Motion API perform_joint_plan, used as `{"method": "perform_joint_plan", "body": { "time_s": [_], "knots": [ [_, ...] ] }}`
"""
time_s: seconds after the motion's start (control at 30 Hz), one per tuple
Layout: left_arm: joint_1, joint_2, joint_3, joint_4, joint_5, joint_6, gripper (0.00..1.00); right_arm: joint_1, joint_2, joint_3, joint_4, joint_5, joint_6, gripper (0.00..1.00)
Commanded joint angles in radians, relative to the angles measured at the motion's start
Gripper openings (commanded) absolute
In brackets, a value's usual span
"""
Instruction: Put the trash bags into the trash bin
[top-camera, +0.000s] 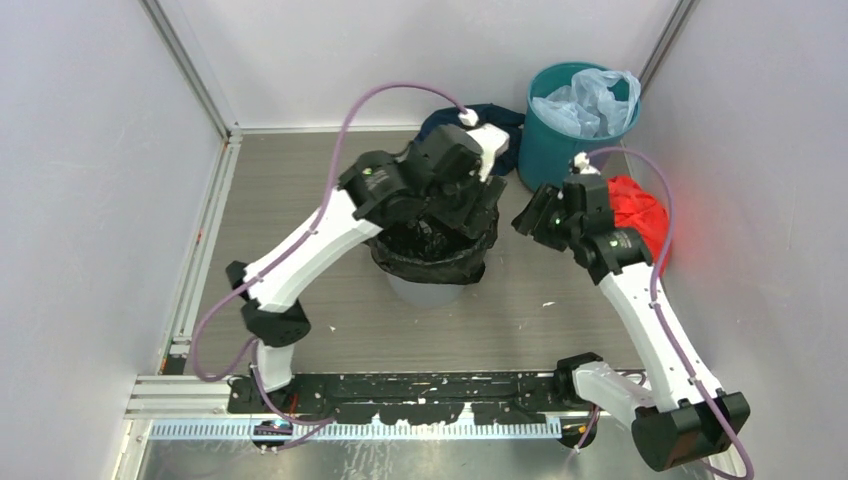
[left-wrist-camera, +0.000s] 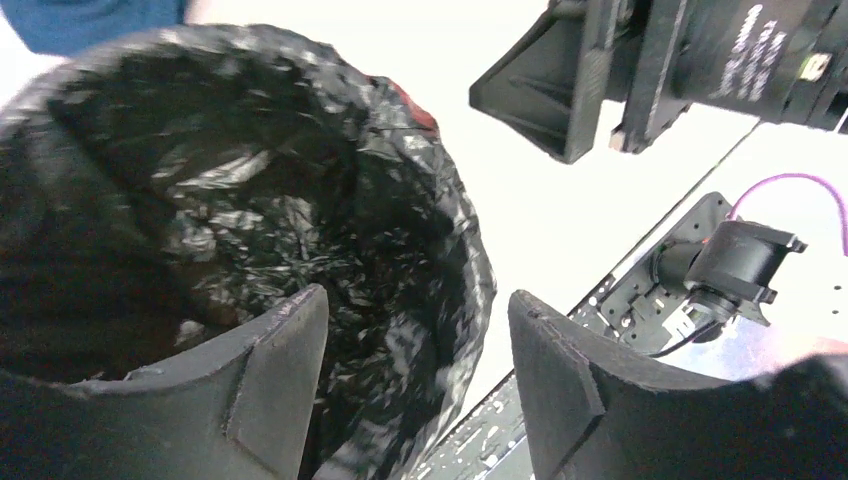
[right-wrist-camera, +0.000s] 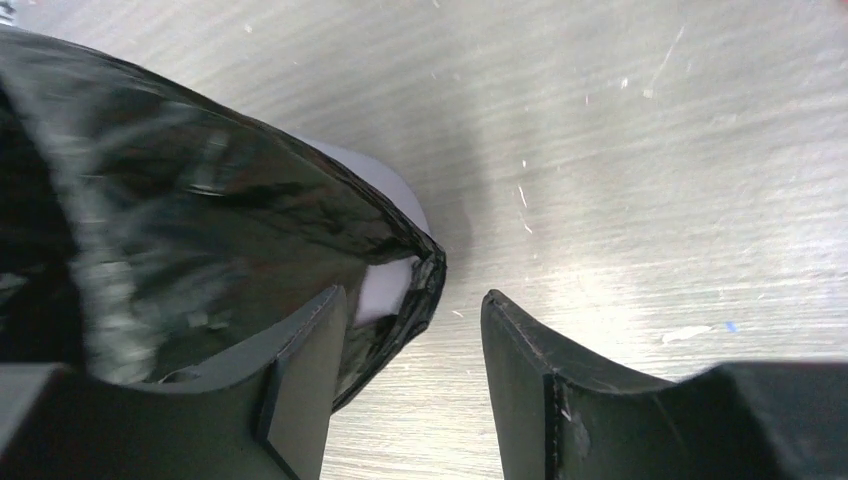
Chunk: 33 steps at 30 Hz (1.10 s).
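Observation:
I should next move my right gripper up and outward, past the trash bag's rim (top-camera: 493, 208), and close it empty, because the bag already hangs folded over the top of the bin.
The glossy black trash bag (top-camera: 432, 252) lines the light grey trash bin (top-camera: 425, 291) mid-table, its rim folded over the bin's top. My left gripper (top-camera: 462, 208) hovers over the bin's mouth, open. In the left wrist view the bag's (left-wrist-camera: 250, 190) near rim runs between the spread fingers of that gripper (left-wrist-camera: 418, 305), untouched. My right gripper (top-camera: 524, 222) is open just right of the bin. In the right wrist view the bag's (right-wrist-camera: 200, 200) folded edge and a patch of the pale bin (right-wrist-camera: 385, 285) lie by the left finger of the gripper (right-wrist-camera: 415, 300).
A teal-green bin (top-camera: 560, 145) holding a pale blue plastic bag (top-camera: 590, 100) stands at the back right. A red cloth bundle (top-camera: 640, 212) lies by the right wall. A dark blue cloth (top-camera: 485, 118) lies behind the left arm. Walls enclose three sides.

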<state>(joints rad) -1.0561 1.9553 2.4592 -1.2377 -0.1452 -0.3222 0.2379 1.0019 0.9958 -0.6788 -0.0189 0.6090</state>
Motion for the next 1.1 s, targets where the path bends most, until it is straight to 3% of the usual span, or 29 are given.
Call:
{"method": "perform_joint_plan", "body": {
  "time_s": [0.0, 0.07, 0.1, 0.17, 0.3, 0.37, 0.5, 0.7, 0.87, 1.07],
  "knots": [
    [0.052, -0.194, -0.037, 0.068, -0.086, 0.039, 0.70, -0.005, 0.035, 0.248, -0.142, 0.003, -0.133, 0.58],
    [0.097, -0.271, -0.114, 0.099, -0.106, 0.036, 0.77, -0.003, 0.079, 0.352, -0.154, -0.069, -0.154, 0.57],
    [0.125, -0.315, -0.157, 0.115, -0.113, 0.035, 0.89, -0.004, 0.105, 0.406, -0.157, -0.109, -0.159, 0.55],
    [0.184, -0.404, -0.259, 0.156, -0.121, 0.028, 0.98, -0.001, 0.159, 0.501, -0.157, -0.185, -0.160, 0.45],
    [0.321, -0.580, -0.477, 0.233, -0.119, 0.006, 1.00, 0.073, 0.294, 0.673, -0.170, -0.243, -0.174, 0.10],
    [0.386, -0.652, -0.580, 0.272, -0.095, -0.008, 1.00, 0.146, 0.369, 0.756, -0.201, -0.222, -0.211, 0.02],
    [0.463, -0.724, -0.732, 0.305, -0.048, -0.022, 1.00, 0.311, 0.513, 0.913, -0.291, -0.110, -0.278, 0.01],
    [0.560, -0.762, -0.889, 0.350, 0.045, -0.048, 1.00, 0.463, 0.686, 1.027, -0.376, 0.010, -0.334, 0.01],
    [0.611, -0.784, -0.960, 0.378, 0.106, -0.058, 1.00, 0.490, 0.708, 0.978, -0.362, 0.061, -0.328, 0.01],
    [0.613, -0.763, -0.943, 0.351, 0.126, -0.059, 1.00, 0.493, 0.694, 0.975, -0.383, 0.035, -0.312, 0.01]
  ]
}}
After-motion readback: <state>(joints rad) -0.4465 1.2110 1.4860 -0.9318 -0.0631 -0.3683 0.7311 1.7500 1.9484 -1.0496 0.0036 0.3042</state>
